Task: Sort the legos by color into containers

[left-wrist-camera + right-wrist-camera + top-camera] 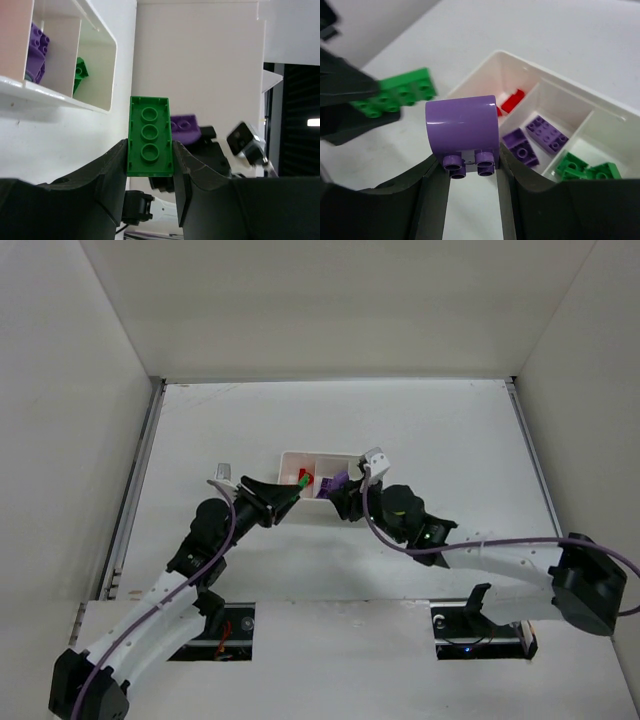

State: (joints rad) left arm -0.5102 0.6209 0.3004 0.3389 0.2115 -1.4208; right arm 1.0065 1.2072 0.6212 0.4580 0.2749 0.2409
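Observation:
The green lego needs to go to the right in the top view with my left gripper, over the tray's end section (94,62), and be released there, because green legos already lie there.
The white tray (312,512) sits mid-table with three compartments. In the right wrist view one holds a red lego (512,100), the middle holds purple legos (547,132), and the last holds green legos (580,167). My left gripper (150,156) is shut on a flat green lego (150,137) and holds it in the air at the tray's near left side (302,480). My right gripper (468,161) is shut on a rounded purple lego (462,125), studs facing the camera, just off the tray's near right side (340,481). The two grippers face each other closely.
The tray's rim (530,65) and thin dividers stand right beside both sets of fingers. White walls enclose the table on the left, back and right. Both arms reach in from the near edge and nearly meet in front of the tray.

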